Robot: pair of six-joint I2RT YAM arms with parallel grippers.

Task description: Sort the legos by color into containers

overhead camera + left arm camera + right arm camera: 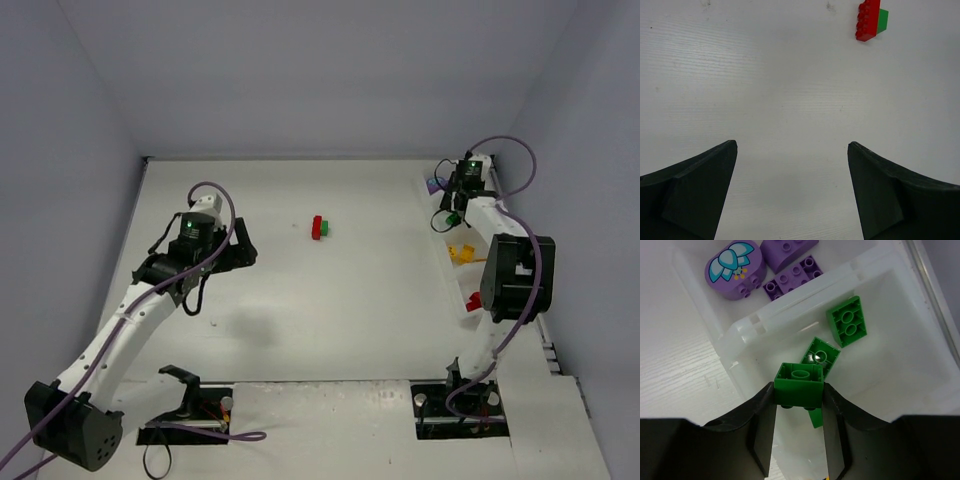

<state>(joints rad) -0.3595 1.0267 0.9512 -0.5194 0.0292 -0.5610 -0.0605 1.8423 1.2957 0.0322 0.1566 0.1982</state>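
The left gripper moves across and down onto the red lego's near end [316, 235] [866, 34] next, since that is below it and to its right in the top view.
My right gripper [799, 392] is shut on a green lego [799, 385], held upside down above a translucent white bin [880, 285] that holds other green legos [847, 321]. The neighbouring bin holds purple legos [735, 262]. In the top view the right gripper [455, 212] hovers over the row of containers [441, 247] at the right edge, with yellow legos [463, 252] and a red lego [473, 301] in nearer bins. A red lego [317, 227] joined to a green one [326, 228] lies mid-table, also in the left wrist view [868, 20]. My left gripper [792, 147] is open and empty above bare table.
Grey walls enclose the white table on three sides. The right arm's elbow [516, 275] hangs over the nearer bins. Cables and mounts sit at the near edge by both arm bases [190, 405].
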